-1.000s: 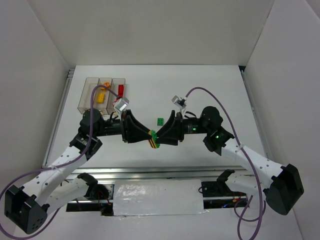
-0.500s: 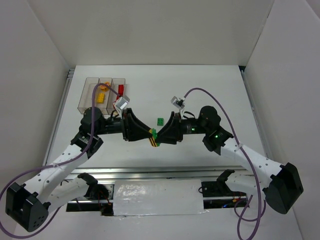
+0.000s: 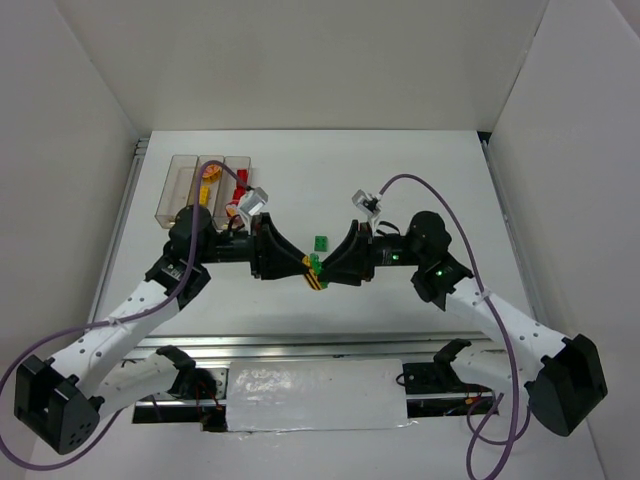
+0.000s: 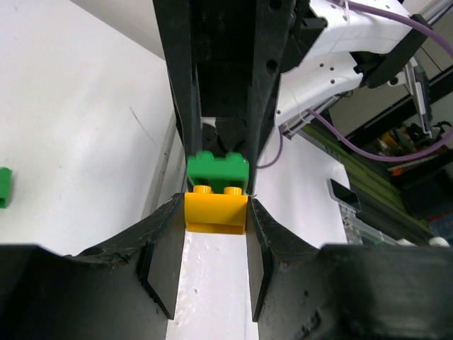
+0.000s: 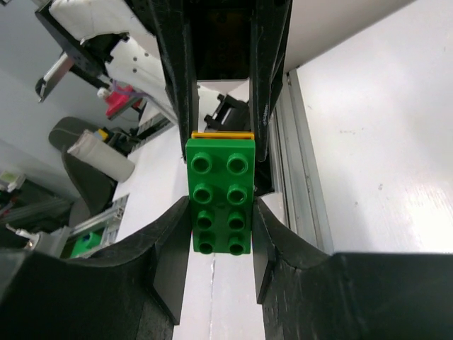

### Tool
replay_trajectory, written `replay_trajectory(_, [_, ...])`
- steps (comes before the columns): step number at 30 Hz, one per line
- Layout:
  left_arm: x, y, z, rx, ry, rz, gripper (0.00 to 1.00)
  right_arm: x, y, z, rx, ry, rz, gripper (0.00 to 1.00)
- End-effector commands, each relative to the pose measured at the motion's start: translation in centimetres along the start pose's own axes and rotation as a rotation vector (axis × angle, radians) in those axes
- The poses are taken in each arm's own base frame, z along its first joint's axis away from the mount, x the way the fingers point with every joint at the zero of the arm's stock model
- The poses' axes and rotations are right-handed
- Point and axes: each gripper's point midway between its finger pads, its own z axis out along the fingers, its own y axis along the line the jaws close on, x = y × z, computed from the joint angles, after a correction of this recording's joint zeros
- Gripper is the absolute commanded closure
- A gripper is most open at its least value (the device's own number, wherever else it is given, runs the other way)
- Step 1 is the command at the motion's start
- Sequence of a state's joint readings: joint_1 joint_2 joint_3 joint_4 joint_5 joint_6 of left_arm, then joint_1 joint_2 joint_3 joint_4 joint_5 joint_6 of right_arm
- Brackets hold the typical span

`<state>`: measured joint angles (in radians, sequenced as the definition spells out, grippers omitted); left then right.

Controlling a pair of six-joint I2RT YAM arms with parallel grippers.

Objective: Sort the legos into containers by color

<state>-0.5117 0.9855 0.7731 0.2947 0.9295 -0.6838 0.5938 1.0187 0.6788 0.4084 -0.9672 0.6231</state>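
Observation:
I should swing my left gripper outward, away from the green lego, turned down over the middle bin (image 3: 208,187), and release its yellow lego, since yellow is already there.
My left gripper (image 3: 304,268) and right gripper (image 3: 323,271) meet tip to tip above the middle of the table. In the left wrist view my left gripper (image 4: 216,212) is shut on a yellow lego (image 4: 216,211), studs facing a green lego (image 4: 217,168). In the right wrist view my right gripper (image 5: 221,212) is shut on that green studded lego (image 5: 220,202); a thin yellow edge (image 5: 222,134) shows just beyond it. Whether the two bricks touch is unclear. A second green lego (image 3: 320,243) lies on the table behind the grippers. The three joined clear containers (image 3: 182,160) stand at back left.
A yellow lego (image 3: 208,178) lies in the middle bin and a red lego (image 3: 240,180) in the right bin. The left arm's wrist and cable cross the front of the bins. White walls close in the table on three sides.
Both grippers with their bricks have shifted a little to the right and away from the arm bases, staying tip to tip. The loose green lego has not moved.

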Motion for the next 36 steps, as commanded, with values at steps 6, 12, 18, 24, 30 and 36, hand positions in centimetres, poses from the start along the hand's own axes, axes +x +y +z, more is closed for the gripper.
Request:
replay_trajectory(6, [-1.8,-2.5,-0.4,0.084,-0.002,0.101,1.0,-0.1,0.6,-2.3,-0.032,-0.027,-0.092,1.0])
replay_trajectory(12, [-4.7,4.8,-1.8,-0.373,-0.051,0.127,1.0,-0.6,-3.4,-3.3,0.222,-0.077,-0.024,1.0])
replay_trajectory(18, [-8.3,18.4,-15.4,-1.307,-0.068,0.024,1.0,-1.5,-7.5,-6.1,0.535,-0.195,0.037,1.0])
replay_trajectory(24, [-12.8,27.3,-26.2,-1.718,-0.055,-0.045,1.0,-0.6,-6.8,-6.2,0.51,-0.171,0.04,1.0])
replay_trajectory(30, [-14.6,34.5,-28.6,-1.828,0.183,0.085,1.0,1.0,-6.1,-6.1,0.458,-0.13,0.044,1.0])
replay_trajectory(36, [-11.6,38.6,-28.5,-1.797,0.208,0.027,1.0,2.2,-6.5,-5.8,0.434,-0.089,0.063,1.0])
